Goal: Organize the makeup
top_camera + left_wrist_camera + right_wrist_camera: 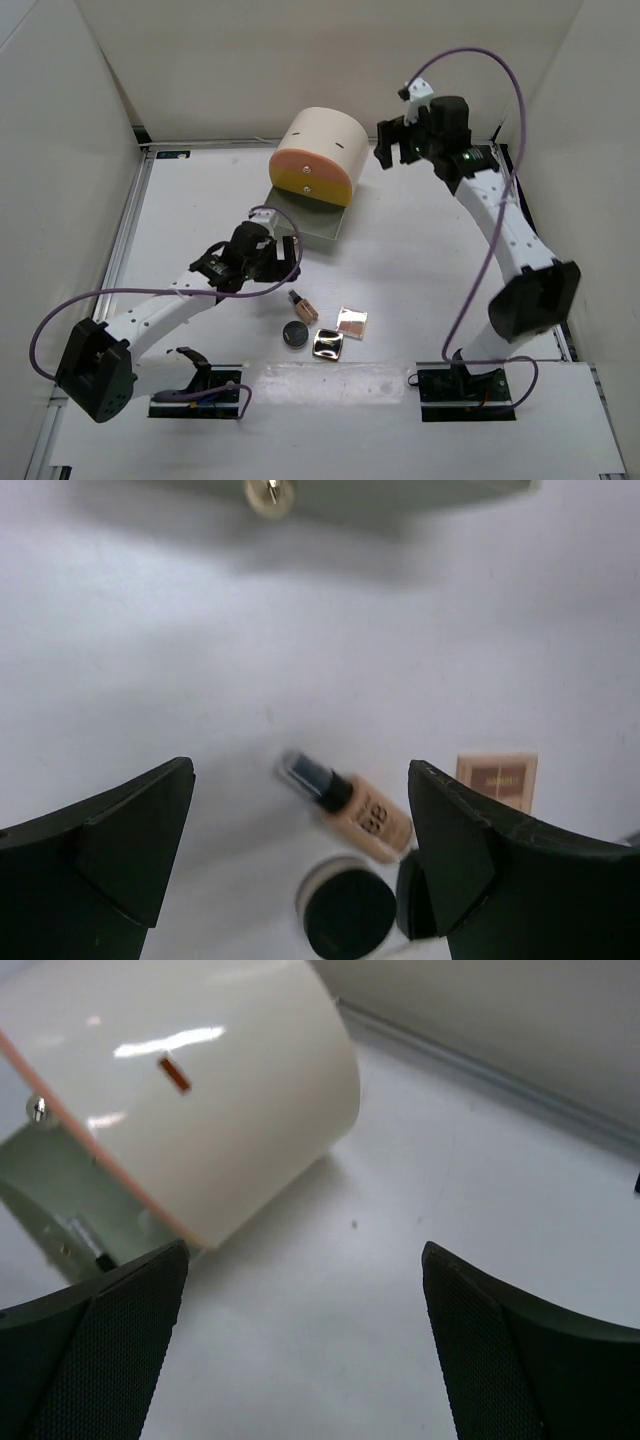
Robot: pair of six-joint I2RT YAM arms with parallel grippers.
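The robot's left gripper will next go down and backward with open fingers to the bottle below, onto its beige body [308, 312] [368, 822], which shows between the fingers.
Several makeup items lie on the white table near the front centre: a small beige foundation bottle with a black cap [303, 303], a black round compact [294, 333], a shiny square compact [328, 345] and a pink square palette [352, 321]. My left gripper [272, 252] is open and empty, hovering just left of and above the bottle. In the left wrist view the bottle [355, 809] and round compact [347, 912] lie between my fingers, the palette [497, 778] to the right. My right gripper [392, 143] is open and empty, far back beside the cream cylinder.
The large cream cylinder [320, 150] with an orange front stands at the back centre; its grey-green drawer [306, 212] is pulled out toward the front. It also shows in the right wrist view [180, 1090]. White walls enclose the table.
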